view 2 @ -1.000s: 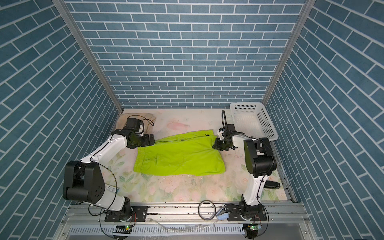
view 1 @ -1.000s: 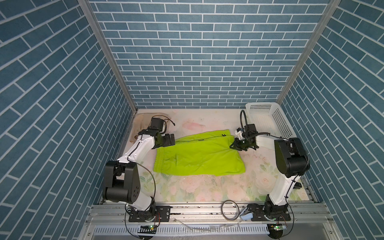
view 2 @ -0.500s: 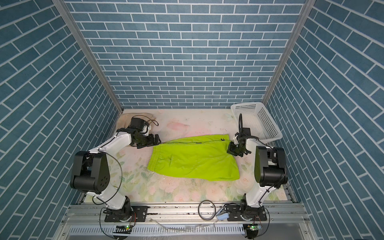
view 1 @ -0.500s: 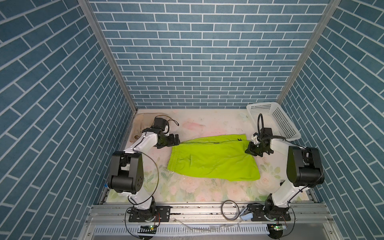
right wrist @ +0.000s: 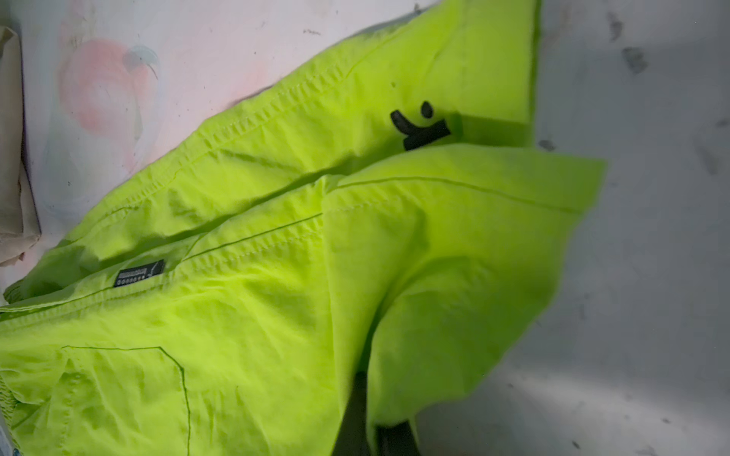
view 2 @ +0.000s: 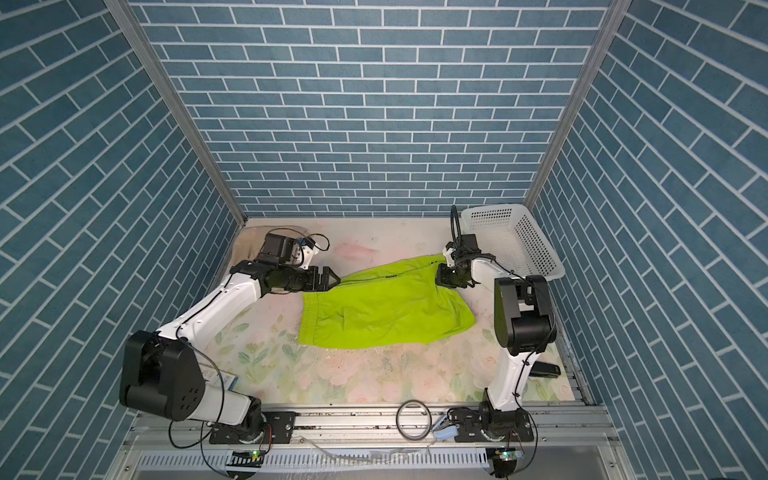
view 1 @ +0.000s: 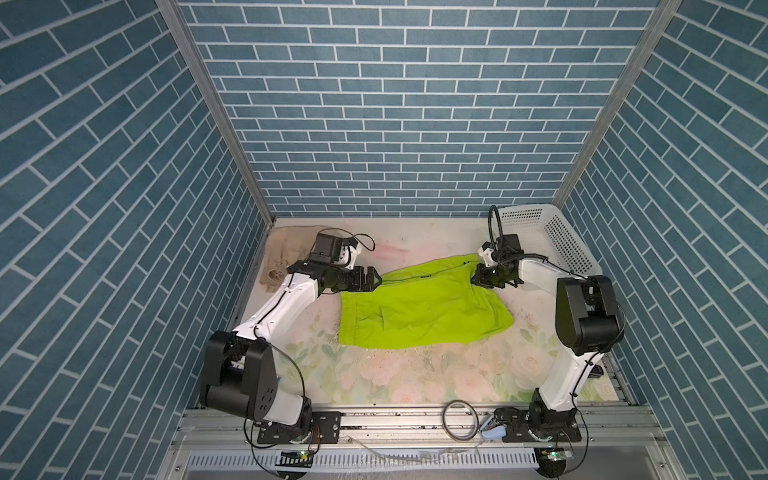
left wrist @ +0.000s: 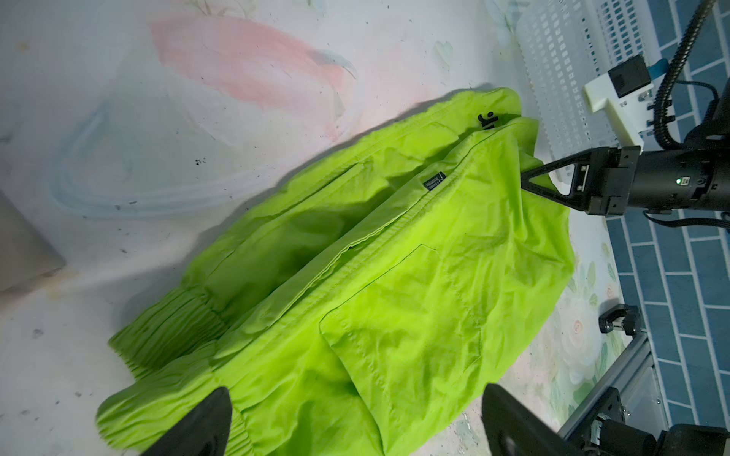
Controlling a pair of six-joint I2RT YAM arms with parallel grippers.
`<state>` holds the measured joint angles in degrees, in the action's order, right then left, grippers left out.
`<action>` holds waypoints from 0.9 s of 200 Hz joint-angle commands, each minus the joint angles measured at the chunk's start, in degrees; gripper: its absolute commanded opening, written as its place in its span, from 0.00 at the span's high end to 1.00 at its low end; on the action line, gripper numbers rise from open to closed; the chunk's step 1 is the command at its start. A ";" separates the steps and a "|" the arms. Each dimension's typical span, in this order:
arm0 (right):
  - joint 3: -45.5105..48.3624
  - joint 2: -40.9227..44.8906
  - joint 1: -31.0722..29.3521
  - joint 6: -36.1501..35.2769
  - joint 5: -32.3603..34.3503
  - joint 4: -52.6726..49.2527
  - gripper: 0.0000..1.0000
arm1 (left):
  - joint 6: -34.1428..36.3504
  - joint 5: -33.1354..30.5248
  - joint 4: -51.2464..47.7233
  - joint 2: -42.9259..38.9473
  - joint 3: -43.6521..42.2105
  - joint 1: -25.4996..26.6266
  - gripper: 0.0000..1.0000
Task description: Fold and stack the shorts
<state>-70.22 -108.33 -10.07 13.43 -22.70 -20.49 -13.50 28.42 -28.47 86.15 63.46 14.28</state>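
I will next draw the pinched hem outward with my right gripper toward the under layer's far corner (view 1: 473, 258) (right wrist: 490, 68) and release the shorts, as that corner lies outward and still shows uncovered.
The lime-green shorts (view 1: 419, 316) (view 2: 382, 311) lie spread on the floral mat, waistband to the left and leg hems to the right. My right gripper (view 1: 478, 279) (view 2: 441, 279) (right wrist: 373, 426) is shut on the green shorts at a far-right leg hem, and the fabric is lifted there. It also shows in the left wrist view, my right gripper (left wrist: 529, 183) pinching the cloth. My left gripper (view 1: 376, 279) (view 2: 334, 280) (left wrist: 357, 410) stands open over the waistband's far corner, holding nothing. The beige shorts (view 1: 286, 253) (view 2: 249, 245) lie folded in the far-left corner behind the left arm.
A white perforated basket (view 1: 552, 237) (view 2: 519, 237) stands tilted at the back right, just behind the right arm. A black cable ring (view 1: 459, 422) lies on the front rail. Blue brick walls close in the mat on three sides.
The green shorts have been dragged to the right. My right gripper then came back a little leftward with the hem still in it. My left gripper, open throughout, moved right up to the waistband.
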 commanded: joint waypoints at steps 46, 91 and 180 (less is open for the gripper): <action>-14.42 -7.76 0.06 -4.16 3.08 -0.20 1.00 | 3.75 -0.89 5.00 9.43 0.11 0.22 0.00; -16.04 -5.82 0.05 -5.84 4.41 -0.58 0.75 | 5.10 -10.45 6.15 19.92 5.19 0.13 0.00; 0.39 22.13 -6.11 -13.66 6.20 -1.91 0.41 | 2.25 -13.39 2.34 14.95 9.23 0.13 0.00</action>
<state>-72.97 -92.25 -11.42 5.50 -17.32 -21.89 -9.89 19.31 -21.50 107.72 70.17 14.50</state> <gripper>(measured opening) 0.576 0.996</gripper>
